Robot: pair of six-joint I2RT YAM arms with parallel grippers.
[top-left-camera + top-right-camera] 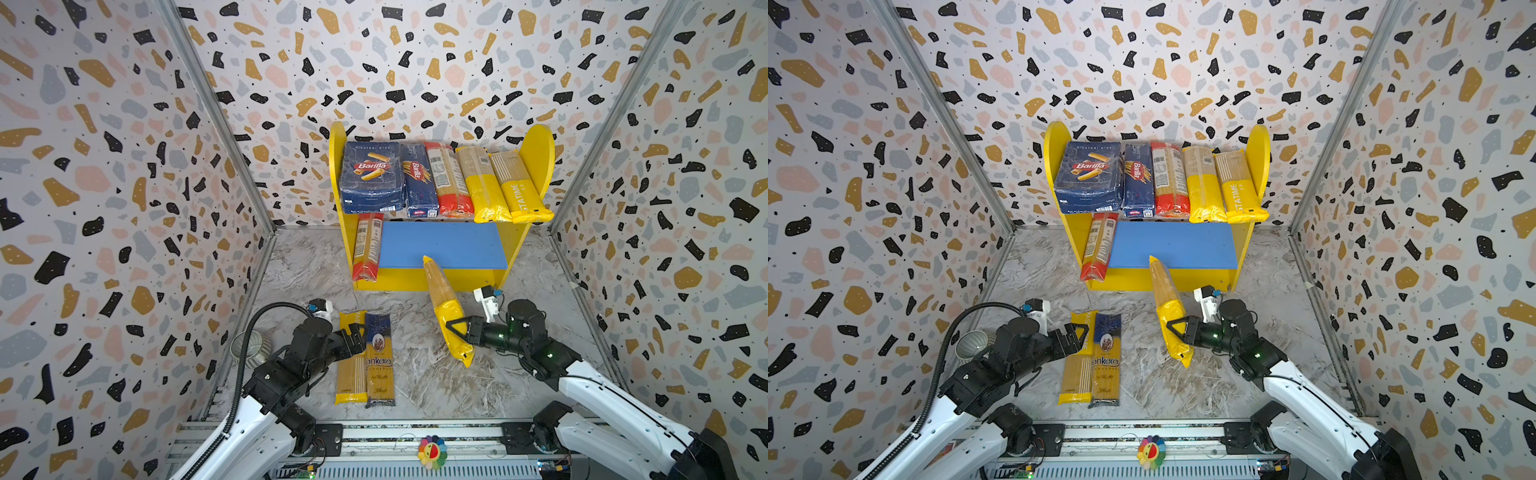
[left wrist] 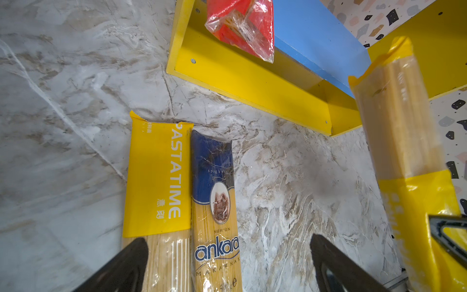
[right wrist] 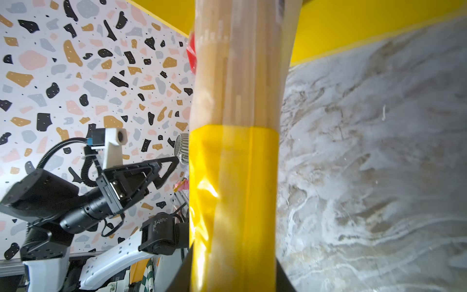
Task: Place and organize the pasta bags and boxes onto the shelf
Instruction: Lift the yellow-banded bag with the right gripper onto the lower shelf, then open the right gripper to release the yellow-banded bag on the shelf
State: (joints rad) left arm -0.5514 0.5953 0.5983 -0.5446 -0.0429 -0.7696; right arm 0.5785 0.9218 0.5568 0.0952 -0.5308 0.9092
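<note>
Blue board beside the red-ended bag is bare, so my right gripper should next move outward and toward that bag, over that bare part, and release the yellow-ended bag.
The shelf holds the wide pasta box, the narrow box and three bags on its upper tier. A red-ended bag lies along the left of the blue board, overhanging the front. My right gripper is shut on a yellow-ended bag, held off the table with its far tip over the blue board's front edge. My left gripper hangs open over the PASTATIME bag and the ankara bag, which lie side by side on the table.
A pale ribbed cup lies at the left wall beside the left arm. The metal rail with a flower sticker runs along the front. Patterned walls close in on three sides.
</note>
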